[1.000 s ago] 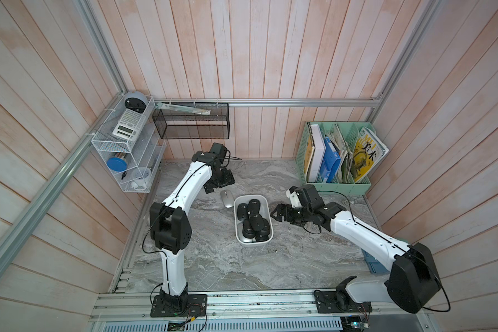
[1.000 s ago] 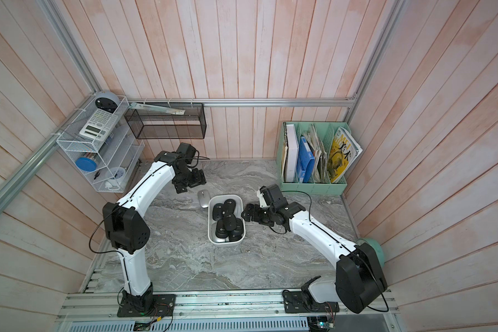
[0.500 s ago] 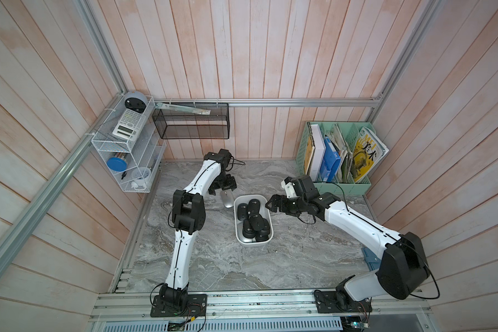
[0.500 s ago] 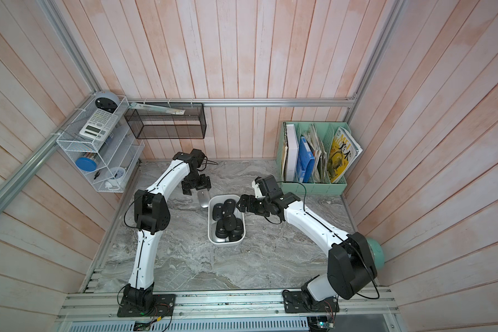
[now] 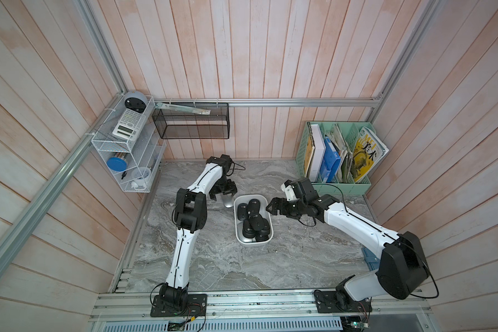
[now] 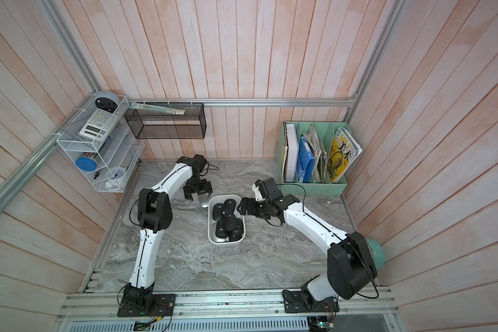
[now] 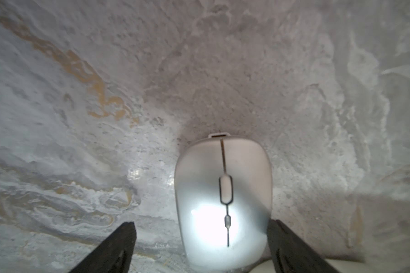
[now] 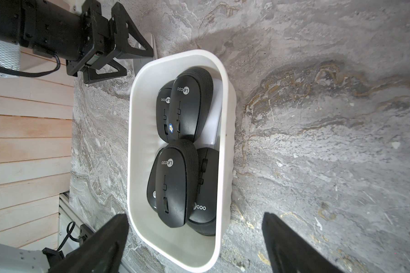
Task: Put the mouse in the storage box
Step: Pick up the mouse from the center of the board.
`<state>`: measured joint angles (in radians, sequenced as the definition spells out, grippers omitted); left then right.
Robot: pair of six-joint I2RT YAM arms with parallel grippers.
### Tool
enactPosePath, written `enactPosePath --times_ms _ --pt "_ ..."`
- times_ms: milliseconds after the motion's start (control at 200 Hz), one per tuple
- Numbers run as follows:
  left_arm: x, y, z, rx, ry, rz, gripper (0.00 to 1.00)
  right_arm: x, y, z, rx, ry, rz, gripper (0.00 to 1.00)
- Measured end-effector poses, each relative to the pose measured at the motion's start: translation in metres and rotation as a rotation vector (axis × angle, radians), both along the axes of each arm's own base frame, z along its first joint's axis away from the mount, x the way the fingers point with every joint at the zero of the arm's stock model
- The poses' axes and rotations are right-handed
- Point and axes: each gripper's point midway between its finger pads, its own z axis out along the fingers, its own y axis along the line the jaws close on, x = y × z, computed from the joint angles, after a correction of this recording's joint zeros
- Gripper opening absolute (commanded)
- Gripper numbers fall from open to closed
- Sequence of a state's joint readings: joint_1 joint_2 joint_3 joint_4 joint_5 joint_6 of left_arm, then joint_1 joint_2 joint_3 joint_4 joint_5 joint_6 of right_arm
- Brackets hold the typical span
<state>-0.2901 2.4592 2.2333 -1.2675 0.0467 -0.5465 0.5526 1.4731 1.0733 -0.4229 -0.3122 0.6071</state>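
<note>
The silver-white mouse [image 5: 228, 201] [image 7: 223, 201] is off-center between my fingers, so my left gripper should move toward the storage box, lower astride the mouse and close on its sides.
A silver-white mouse [image 7: 223, 201] lies on the marble table beside the far left end of the storage box [image 5: 236, 227], seen in both top views [image 6: 203, 200]. My left gripper [image 7: 200, 245] is open and low over it, one finger almost against the mouse's side and the other well apart. The box, a white tub [image 8: 133, 141], holds several black mice [image 8: 175, 182]. My right gripper [image 8: 194, 248] is open and holds nothing, hovering at the box's far right rim [image 5: 273, 208]. The right wrist view also shows the left gripper [image 8: 137, 60] astride the silver mouse.
A mint-green file holder [image 5: 339, 184] with books stands at the back right. A black mesh basket [image 5: 190, 123] hangs on the back wall. A white wire rack [image 5: 127, 149] with a calculator hangs at the left. Wooden walls close in three sides.
My left gripper has come down from behind onto the silver mouse, and its arm has folded closer in. Both grippers' jaws have stayed about as wide open. The right gripper has shifted slightly towards the box's far end.
</note>
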Motion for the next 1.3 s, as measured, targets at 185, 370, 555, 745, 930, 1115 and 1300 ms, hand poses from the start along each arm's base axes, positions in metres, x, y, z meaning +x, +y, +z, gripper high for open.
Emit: enactPosePath --times_ms 185,370,555,745,930,1115,1300 --pt "-0.002 -0.007 -0.008 -0.013 0.004 0.007 0.92 -0.004 -0.003 -0.009 -0.012 0.016 0.000 0.95" --pt "-0.006 -0.011 -0.015 -0.015 0.012 0.011 0.91 -0.007 -0.007 -0.017 -0.020 0.032 -0.004 0.95" --pt "-0.006 -0.010 -0.016 -0.011 0.007 0.014 0.84 -0.006 -0.006 -0.016 -0.013 0.026 -0.003 0.94" --pt "-0.007 0.000 -0.018 0.038 0.004 0.017 0.54 -0.005 -0.005 -0.016 -0.008 0.022 -0.002 0.93" --pt "-0.008 0.003 -0.018 0.044 -0.014 0.016 0.44 -0.009 -0.003 -0.019 0.007 0.041 0.008 0.92" --pt "-0.026 0.008 -0.018 0.048 -0.006 0.015 0.43 -0.012 0.005 -0.015 0.034 0.038 0.029 0.92" --pt "-0.066 0.021 -0.003 0.061 0.026 0.015 0.43 -0.009 0.021 -0.007 0.054 0.029 0.064 0.92"
